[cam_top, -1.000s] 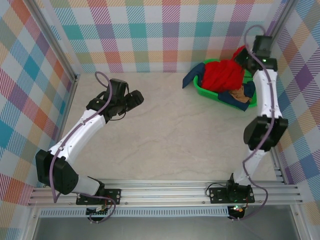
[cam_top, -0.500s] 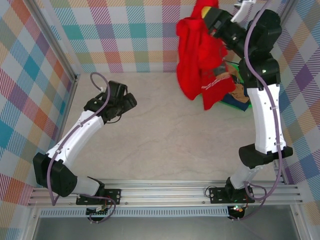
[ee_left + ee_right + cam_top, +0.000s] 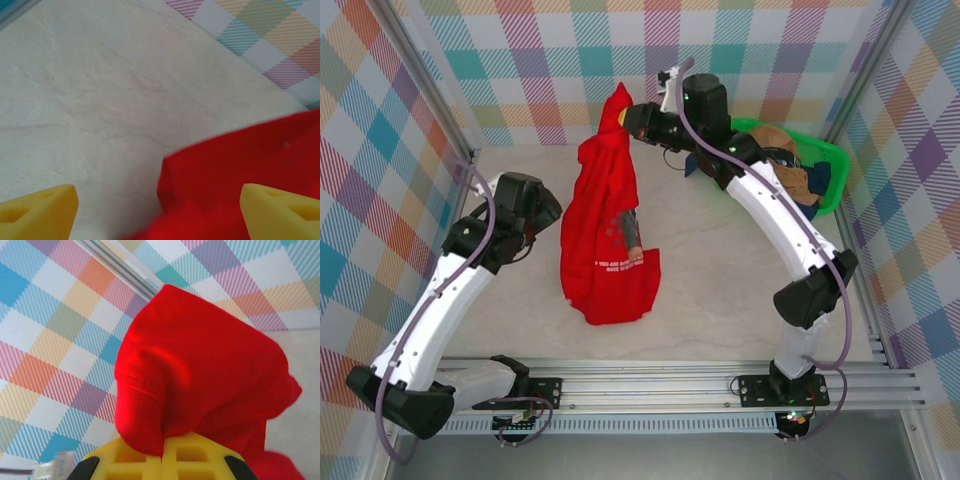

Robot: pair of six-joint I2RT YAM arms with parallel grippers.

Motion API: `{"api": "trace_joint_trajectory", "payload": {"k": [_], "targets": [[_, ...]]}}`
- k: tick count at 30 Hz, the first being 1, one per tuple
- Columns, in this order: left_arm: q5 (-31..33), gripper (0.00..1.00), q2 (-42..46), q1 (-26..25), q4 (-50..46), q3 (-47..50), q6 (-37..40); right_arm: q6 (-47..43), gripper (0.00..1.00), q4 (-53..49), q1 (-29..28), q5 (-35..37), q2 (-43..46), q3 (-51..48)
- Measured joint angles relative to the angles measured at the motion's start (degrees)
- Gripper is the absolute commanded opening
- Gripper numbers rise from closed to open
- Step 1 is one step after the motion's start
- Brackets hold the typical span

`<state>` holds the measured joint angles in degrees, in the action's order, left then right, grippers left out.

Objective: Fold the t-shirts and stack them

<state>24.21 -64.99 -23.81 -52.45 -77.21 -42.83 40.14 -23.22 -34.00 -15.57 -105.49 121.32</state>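
The upper part of the red t-shirt hangs in the air, so the robot's right gripper will next lower the ribbed collar toward the tabletop and then let go of it.
The large bright red t-shirt [image 3: 605,240] hangs in the air over the middle of the table, its lower edge clear of the tabletop. My right gripper [image 3: 628,118] is shut on the ribbed collar at the top of the red t-shirt [image 3: 200,375]. My left gripper [image 3: 542,210] is open just left of the hanging cloth, its yellow fingertips [image 3: 40,210] wide apart, with a red t-shirt [image 3: 240,175] fold between them but not gripped. The tan-brown t-shirt [image 3: 782,160] and the navy blue t-shirt [image 3: 818,185] lie in the basket.
A green plastic basket [image 3: 820,160] stands at the back right corner beside the checkered wall. The marble tabletop [image 3: 720,280] spreads right of the red cloth. Metal frame rails [image 3: 650,385] run along the near edge.
My right arm has swung left from above the basket, carrying the red t-shirt to the table's middle. My left arm has moved left and up, and is now at the cloth's left side.
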Motion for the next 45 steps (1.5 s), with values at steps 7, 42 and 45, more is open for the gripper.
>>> {"api": "trace_joint_trajectory", "payload": {"k": [7,42,45], "targets": [[1.6,0.77,5.8,0.0,-0.9,2.3,-0.3,0.1,0.0,-2.6,-0.1,-5.0,-2.7,1.8],[-18.8,0.85,-10.1,9.4,1.0,19.5,-11.0,-20.7,0.58,-3.7,-8.2,-10.2,14.3,-50.9],[-22.0,0.83,-13.2,9.4,4.7,21.2,-11.7,-17.9,0.55,-2.0,-1.0,-5.9,15.5,-48.2]]}}
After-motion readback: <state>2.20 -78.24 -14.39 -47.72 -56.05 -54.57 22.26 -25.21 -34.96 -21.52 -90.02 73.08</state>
